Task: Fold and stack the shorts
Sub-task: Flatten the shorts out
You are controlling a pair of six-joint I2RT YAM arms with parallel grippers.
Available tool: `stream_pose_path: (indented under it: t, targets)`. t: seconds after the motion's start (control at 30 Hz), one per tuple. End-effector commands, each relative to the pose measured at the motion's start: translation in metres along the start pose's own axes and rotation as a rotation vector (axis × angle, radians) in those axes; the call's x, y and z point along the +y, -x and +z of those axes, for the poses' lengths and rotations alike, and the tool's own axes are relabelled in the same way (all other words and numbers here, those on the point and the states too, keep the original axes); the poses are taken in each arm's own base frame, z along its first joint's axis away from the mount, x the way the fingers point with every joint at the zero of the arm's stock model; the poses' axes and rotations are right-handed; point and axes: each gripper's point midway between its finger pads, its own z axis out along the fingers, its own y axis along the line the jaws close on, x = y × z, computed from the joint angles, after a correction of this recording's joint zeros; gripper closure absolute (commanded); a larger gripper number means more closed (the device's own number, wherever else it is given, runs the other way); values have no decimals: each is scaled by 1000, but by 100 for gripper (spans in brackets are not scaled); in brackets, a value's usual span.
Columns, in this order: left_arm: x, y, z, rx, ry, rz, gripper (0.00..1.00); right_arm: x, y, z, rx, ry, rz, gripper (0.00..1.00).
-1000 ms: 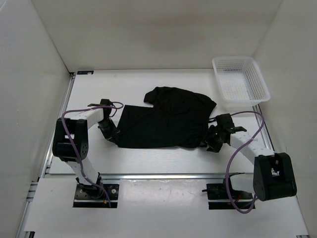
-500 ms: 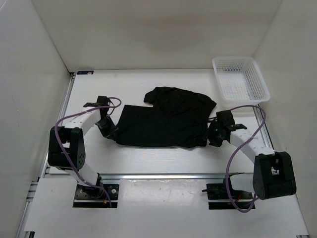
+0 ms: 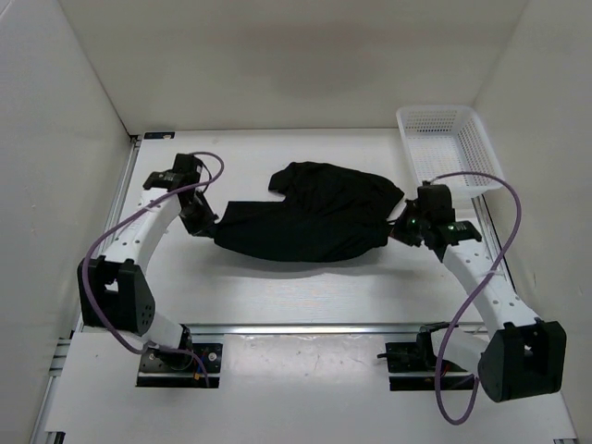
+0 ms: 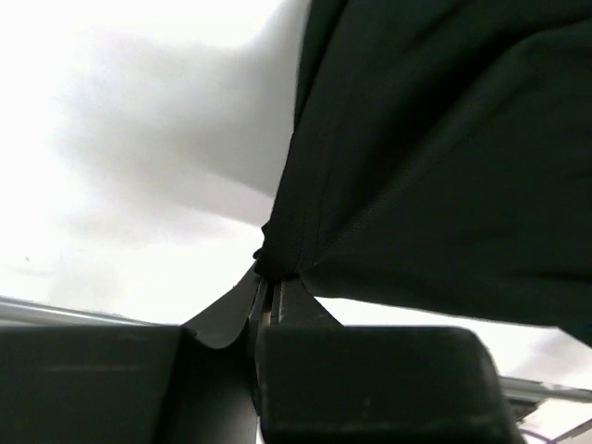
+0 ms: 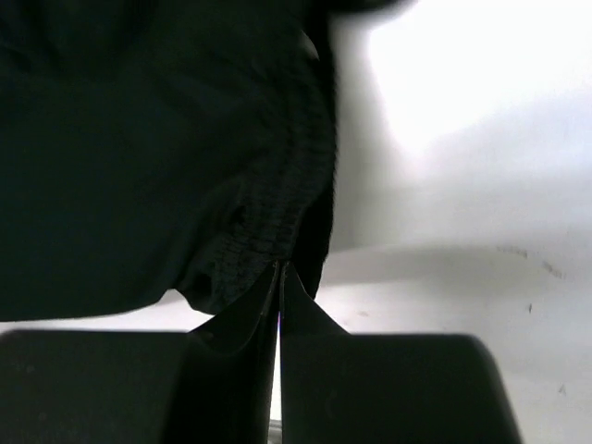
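Note:
I will next carry the pinched corner outward with my left gripper toward the shorts' far edge (image 3: 248,203) and let go, so the lifted near edge folds over.
The black shorts (image 3: 310,217) lie across the middle of the white table, with their near edge lifted off the surface between the two arms. My left gripper (image 3: 211,225) is shut on the shorts' left corner; in the left wrist view the black fabric (image 4: 444,157) bunches at the fingertips of that gripper (image 4: 273,276) and hangs away to the right. My right gripper (image 3: 400,228) is shut on the shorts' right end; the right wrist view shows its closed tips (image 5: 280,268) pinching the gathered elastic waistband (image 5: 268,213).
A white mesh basket (image 3: 450,148) stands at the far right corner of the table. White walls enclose the table on three sides. A metal rail (image 3: 305,328) runs along the near edge by the arm bases.
The right gripper has shut on the shorts' right end. Both arms have risen and moved away from me, lifting the shorts' near edge and drawing it toward the far side.

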Motion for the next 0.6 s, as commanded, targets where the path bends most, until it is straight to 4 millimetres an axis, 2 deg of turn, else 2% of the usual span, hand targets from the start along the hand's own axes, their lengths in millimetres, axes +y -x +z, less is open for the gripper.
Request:
stream_pose_path:
  t: [0.0, 0.07, 0.1, 0.13, 0.17, 0.2, 0.23, 0.27, 0.3, 0.33, 0.37, 0.4, 0.47, 0.5, 0.53, 0.57]
  targets:
    - [-6, 25, -26, -94, 4, 10, 90, 14, 29, -16, -66, 3, -45, 100]
    - [-15, 42, -33, -114, 9, 20, 90, 16, 36, -8, -53, -18, -43, 100]
    - [-18, 50, -32, -124, 17, 33, 90, 27, 52, -10, -83, 1, -55, 100]
    - [-26, 61, -27, -118, 21, 33, 90, 30, 58, -6, -80, -2, -70, 100]
    - [-28, 67, -24, -114, 37, 44, 90, 27, 61, 7, -60, -38, -67, 100]
    - [-33, 73, -20, -112, 38, 44, 90, 27, 68, 11, -63, -53, -80, 100]
    - [-40, 83, -12, -100, 47, 54, 90, 35, 83, 11, -87, -49, -91, 100]
    - [-44, 89, -7, -97, 49, 54, 90, 33, 83, 25, -56, -69, -101, 100]
    - [-44, 93, -3, -91, 64, 63, 90, 31, 89, 30, -65, -95, -110, 100]
    - [-43, 98, 13, -65, 86, 55, 90, 26, 89, 41, -41, -125, -120, 100]
    - [-40, 103, 17, -54, 97, 43, 90, 25, 95, 45, -42, -132, -111, 100]
    - [-49, 112, 16, -65, 73, 55, 90, 31, 106, 46, -63, -132, -112, 100]
    - [-51, 124, 28, -46, 61, 42, 90, 29, 110, 62, -39, -143, -104, 100]
    - [-54, 125, 33, -33, 49, 54, 89, 35, 120, 64, -53, -134, -104, 100]
    - [-56, 129, 37, -16, 26, 41, 71, 34, 118, 76, -24, -139, -112, 100]
    - [-57, 126, 48, 22, 33, 53, 57, 35, 119, 80, -16, -144, -112, 100]
